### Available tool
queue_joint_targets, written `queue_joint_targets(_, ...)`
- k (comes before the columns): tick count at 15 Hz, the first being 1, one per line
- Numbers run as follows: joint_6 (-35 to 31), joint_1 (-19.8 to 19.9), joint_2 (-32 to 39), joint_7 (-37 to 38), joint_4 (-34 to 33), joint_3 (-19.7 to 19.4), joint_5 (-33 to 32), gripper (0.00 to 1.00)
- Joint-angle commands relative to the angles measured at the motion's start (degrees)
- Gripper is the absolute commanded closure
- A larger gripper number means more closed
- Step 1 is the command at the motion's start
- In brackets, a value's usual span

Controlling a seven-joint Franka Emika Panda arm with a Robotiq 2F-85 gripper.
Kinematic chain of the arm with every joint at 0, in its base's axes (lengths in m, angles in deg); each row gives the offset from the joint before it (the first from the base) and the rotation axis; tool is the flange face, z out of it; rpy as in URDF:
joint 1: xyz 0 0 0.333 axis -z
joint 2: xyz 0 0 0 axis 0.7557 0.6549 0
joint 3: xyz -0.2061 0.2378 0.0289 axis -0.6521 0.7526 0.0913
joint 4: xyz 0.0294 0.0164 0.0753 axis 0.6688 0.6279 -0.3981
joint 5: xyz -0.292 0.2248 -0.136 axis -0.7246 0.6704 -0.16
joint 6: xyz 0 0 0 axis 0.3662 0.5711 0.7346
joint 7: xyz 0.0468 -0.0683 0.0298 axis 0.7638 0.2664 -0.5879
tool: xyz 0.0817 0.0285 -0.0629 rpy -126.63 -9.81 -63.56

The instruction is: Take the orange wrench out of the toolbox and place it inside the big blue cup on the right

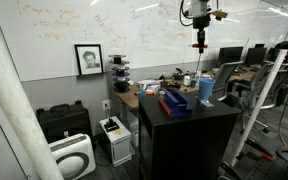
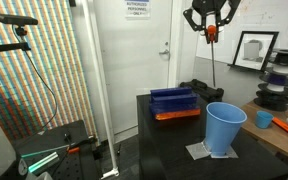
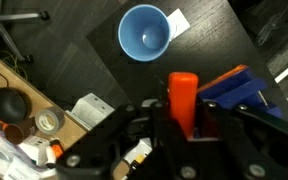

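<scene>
The orange wrench still hangs above the big blue cup's rim. I need to move my gripper across to the opening of the big blue cup [image 2: 225, 128] next, then down, to let the wrench go.
My gripper [image 2: 210, 30] is high above the black table and shut on the orange wrench [image 2: 212, 33], which hangs straight down from the jaws. In the wrist view the orange handle [image 3: 182, 98] sits between the fingers [image 3: 184, 125]. The big blue cup [image 2: 225, 128] stands upright on a white sheet on the table; it also shows in an exterior view [image 1: 207, 91] and, from above, empty, in the wrist view [image 3: 144, 32]. The blue toolbox [image 2: 174, 101] with an orange base lies on the table beside the cup, and shows in the wrist view [image 3: 234, 92].
The black table [image 2: 174, 145] has drop-offs on all sides. A wooden desk with a small blue cup [image 2: 264, 118], spools and clutter [image 3: 24, 110] stands next to it. A black case and white device [image 1: 69, 150] are on the floor.
</scene>
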Motion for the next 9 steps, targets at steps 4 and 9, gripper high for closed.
queue_joint_targets(4,-1.1,3.3,1.6,4.4,1.6,-3.6,1.4,0.90)
queue_joint_targets(9,-3.2,3.6,7.6,2.8,0.8,-3.2,6.3,0.89)
